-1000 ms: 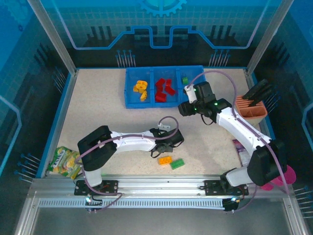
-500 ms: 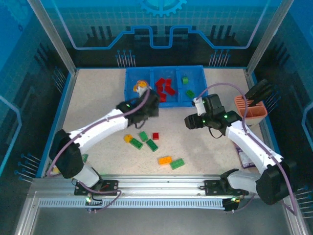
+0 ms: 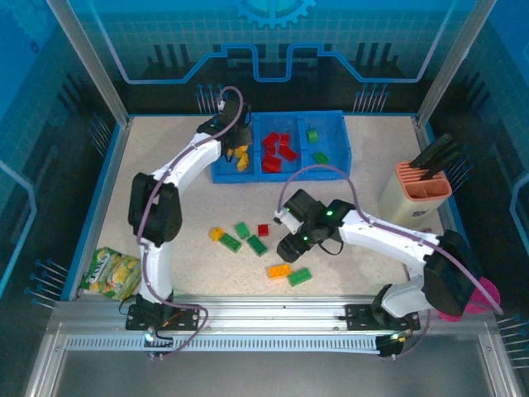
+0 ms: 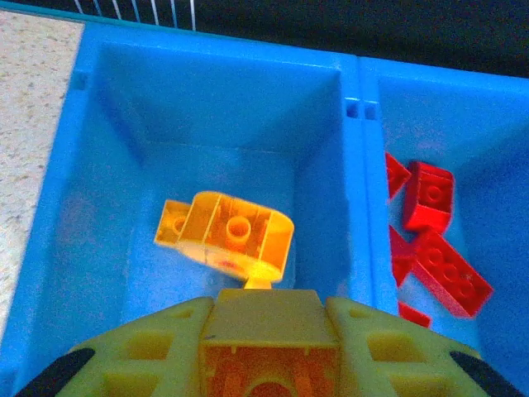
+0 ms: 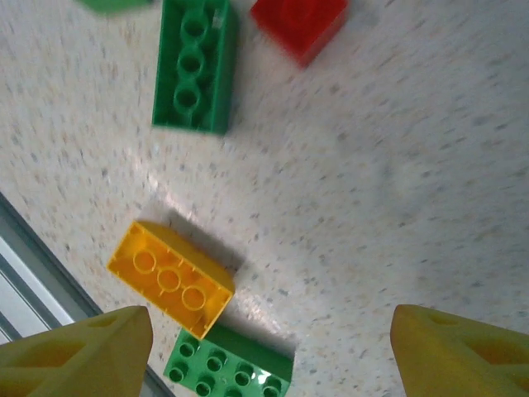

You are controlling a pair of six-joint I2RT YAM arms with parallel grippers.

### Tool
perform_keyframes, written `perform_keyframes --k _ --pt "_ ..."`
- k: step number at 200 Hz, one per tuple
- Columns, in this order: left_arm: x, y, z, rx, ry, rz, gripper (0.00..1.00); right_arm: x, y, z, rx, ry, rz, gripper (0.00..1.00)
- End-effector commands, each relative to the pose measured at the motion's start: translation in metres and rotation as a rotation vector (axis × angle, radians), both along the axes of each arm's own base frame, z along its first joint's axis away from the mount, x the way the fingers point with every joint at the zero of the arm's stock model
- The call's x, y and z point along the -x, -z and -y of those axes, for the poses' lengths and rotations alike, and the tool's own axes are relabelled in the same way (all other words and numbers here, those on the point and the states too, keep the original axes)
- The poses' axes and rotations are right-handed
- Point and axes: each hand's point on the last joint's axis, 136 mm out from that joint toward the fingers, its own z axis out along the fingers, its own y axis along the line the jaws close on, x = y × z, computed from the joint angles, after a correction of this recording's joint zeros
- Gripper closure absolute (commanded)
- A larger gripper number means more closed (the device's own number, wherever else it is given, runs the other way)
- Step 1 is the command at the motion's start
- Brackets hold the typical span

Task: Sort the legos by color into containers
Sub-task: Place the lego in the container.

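Next, my left gripper needs to move away from my base toward the far side of the tray's section, then release the yellow brick there.
The blue tray (image 3: 277, 117) stands at the back. My left gripper (image 3: 235, 137) hangs over its left compartment (image 4: 116, 207), shut on a yellow brick (image 4: 269, 327). An orange brick (image 4: 227, 236) lies below it. Red bricks (image 3: 278, 149) fill the middle compartment and green ones (image 3: 321, 157) the right. My right gripper (image 3: 289, 241) is open, low over the table. An orange brick (image 5: 172, 279) and a green brick (image 5: 227, 368) lie near its left finger (image 5: 83, 351). A green brick (image 5: 194, 66) and a red one (image 5: 299, 25) lie further off. More loose bricks (image 3: 230, 242) sit left of it.
A salmon holder with black tools (image 3: 423, 187) stands at the right. Snack packets (image 3: 111, 271) lie at the front left corner, and a pink cup (image 3: 485, 296) is at the front right. The table's metal front rail (image 5: 25, 289) runs close to the orange brick.
My left arm swung from the front pile up to the tray's left compartment with a yellow brick. My right arm came from the tray's right compartment down to the loose bricks.
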Motion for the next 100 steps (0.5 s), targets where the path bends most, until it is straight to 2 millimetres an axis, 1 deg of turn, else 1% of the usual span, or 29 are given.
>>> perform_keyframes --k 1,21,34,49,72,81,92,100 --pt "-0.019 -0.005 -0.003 -0.002 0.022 0.01 0.87 0.016 0.014 0.005 0.138 -0.066 -0.021 0.23" --pt "-0.035 -0.001 -0.006 0.003 0.011 0.007 0.86 0.024 0.018 -0.007 0.127 -0.105 -0.027 0.24" --pt "-0.042 -0.003 -0.004 0.009 0.016 0.01 0.85 0.028 0.021 -0.014 0.124 -0.13 -0.039 0.24" --pt "-0.048 -0.004 0.0 0.007 0.028 0.012 0.84 0.031 0.026 -0.019 0.141 -0.154 -0.045 0.24" --pt "-0.051 -0.004 -0.001 -0.001 0.029 0.009 0.81 0.037 0.035 -0.025 0.171 -0.198 -0.06 0.24" --pt "-0.05 -0.003 0.0 0.003 0.032 0.004 0.77 0.037 0.038 -0.026 0.189 -0.208 -0.055 0.24" --pt "-0.049 -0.002 0.0 0.003 0.033 0.001 0.7 0.037 0.04 -0.027 0.201 -0.222 -0.059 0.24" --pt "-0.049 -0.003 -0.001 -0.004 0.032 0.004 0.68 0.036 0.041 -0.028 0.203 -0.228 -0.06 0.24"
